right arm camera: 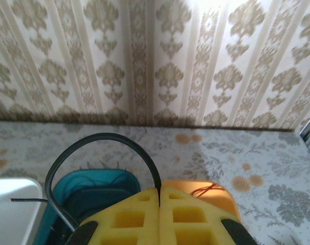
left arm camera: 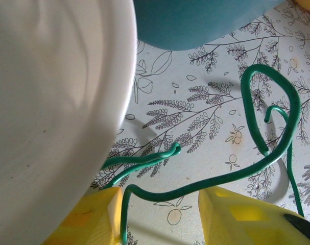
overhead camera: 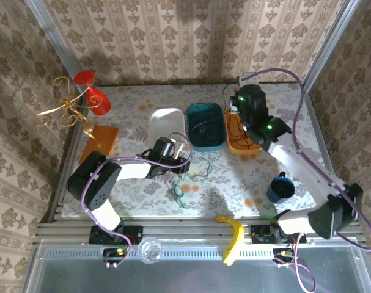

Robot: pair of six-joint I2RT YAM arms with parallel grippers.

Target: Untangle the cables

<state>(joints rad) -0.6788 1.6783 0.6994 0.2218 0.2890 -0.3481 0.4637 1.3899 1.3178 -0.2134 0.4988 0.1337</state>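
Note:
I should move my right gripper across next, tilt it down, lower it and let go inside the teal bin (overhead camera: 205, 126), which holds the rest of the black cable and is below, toward the white tray (overhead camera: 167, 122).
A green cable (overhead camera: 194, 174) lies in loose loops on the floral table in front of the teal bin (overhead camera: 205, 126). In the left wrist view the green cable (left arm camera: 257, 153) curls across the cloth and runs down between my left gripper's (left arm camera: 160, 204) yellow fingers, close to the left finger (left arm camera: 93, 217); the jaws stand apart. My left gripper (overhead camera: 184, 157) sits low beside the white tray (overhead camera: 167, 122). My right gripper (right arm camera: 159, 190) is shut on a black cable (right arm camera: 101, 137) that arcs up and drops into the teal bin (right arm camera: 93, 184). A red cable (right arm camera: 211, 190) lies in the orange bin (right arm camera: 195, 186).
A dark blue mug (overhead camera: 282, 188) stands on the right of the table. At the back left are a red goblet (overhead camera: 92, 93), a gold wire stand (overhead camera: 64, 108) and an orange board (overhead camera: 99, 139). A banana (overhead camera: 233, 237) rests on the front rail.

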